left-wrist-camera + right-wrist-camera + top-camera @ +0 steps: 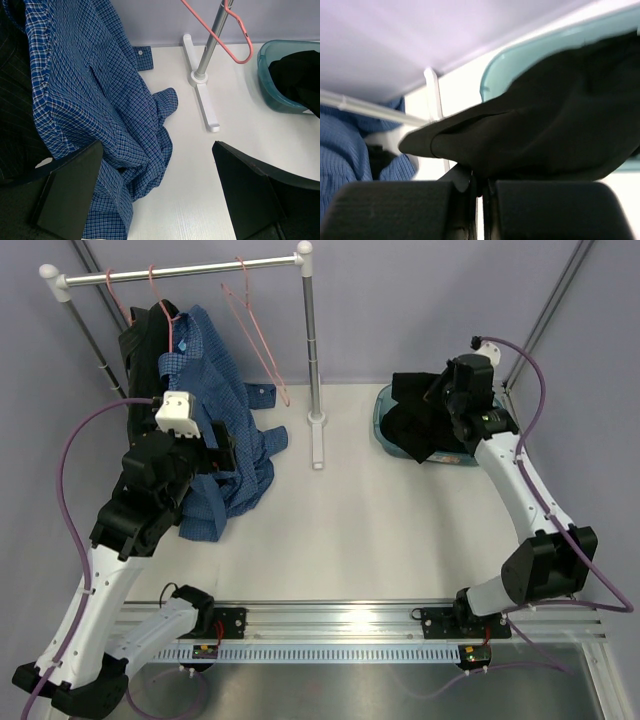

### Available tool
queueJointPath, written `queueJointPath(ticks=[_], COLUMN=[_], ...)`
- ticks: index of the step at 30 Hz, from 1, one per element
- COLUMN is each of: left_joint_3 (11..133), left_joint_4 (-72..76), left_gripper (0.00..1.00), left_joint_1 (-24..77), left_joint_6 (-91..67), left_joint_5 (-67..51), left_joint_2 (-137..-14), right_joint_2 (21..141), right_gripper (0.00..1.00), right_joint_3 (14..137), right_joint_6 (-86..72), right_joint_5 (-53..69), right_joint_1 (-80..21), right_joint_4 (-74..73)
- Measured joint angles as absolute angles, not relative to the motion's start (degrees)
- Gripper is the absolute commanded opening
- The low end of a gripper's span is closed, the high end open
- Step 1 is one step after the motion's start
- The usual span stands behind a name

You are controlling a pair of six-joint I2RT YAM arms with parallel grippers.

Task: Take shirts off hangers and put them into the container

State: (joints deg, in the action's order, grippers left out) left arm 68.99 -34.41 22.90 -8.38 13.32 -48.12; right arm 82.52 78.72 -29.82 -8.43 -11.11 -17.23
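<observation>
My right gripper lowers the fold in next, then releases it there.
A black shirt [422, 420] lies heaped in the teal container [384, 426], spilling over its front rim. My right gripper [447, 392] is above it, shut on a fold of that black shirt [545, 135] with the container rim [520, 60] behind. A blue checked shirt [215, 370] hangs from a pink hanger [172, 325] and trails onto the table. Beside it hangs another dark shirt [145, 335]. My left gripper [157, 190] is open high over the table, its left finger [70, 187] against the blue shirt [85, 85]. An empty pink hanger [255, 330] hangs from the rail.
The white-and-silver rail [190, 270] spans the back left. Its right post [311, 350] and white foot [318, 445] stand between the shirts and the container. In the left wrist view the post [210, 40] and container [270, 95] lie ahead to the right.
</observation>
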Motion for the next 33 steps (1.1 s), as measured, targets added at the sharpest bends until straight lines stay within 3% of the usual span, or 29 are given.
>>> queueJointPath(ticks=[9,22,26,29,33], left_joint_3=[69.0,69.0,69.0,69.0,69.0], left_joint_4=[-34.8,-36.2,-36.4,-36.4,-36.4], left_gripper=[0.99,0.99,0.99,0.99,0.99], left_joint_1=[22.9,22.9,22.9,22.9,22.9], left_joint_6=[-8.0,-6.8,-6.3,-6.2,-6.0], left_joint_5=[14.2,16.4,16.8,17.0,17.2], left_joint_2=[-47.6,-46.6,-46.6,-46.6,-46.6], right_joint_2=[97.9,116.4,123.1,126.5,127.4], right_gripper=[0.0,0.0,0.05,0.14,0.17], right_joint_3=[90.5,90.9,94.3,99.3,104.7], right_joint_6=[-29.9,-33.5,-34.5,-35.4,-35.8], right_joint_5=[-10.0,-4.8,-3.3,-2.8,-2.8], right_joint_1=[-5.8,-3.4,-3.4,-3.2,-2.9], right_joint_4=[-19.2,-26.3,-30.5,-34.1,-37.4])
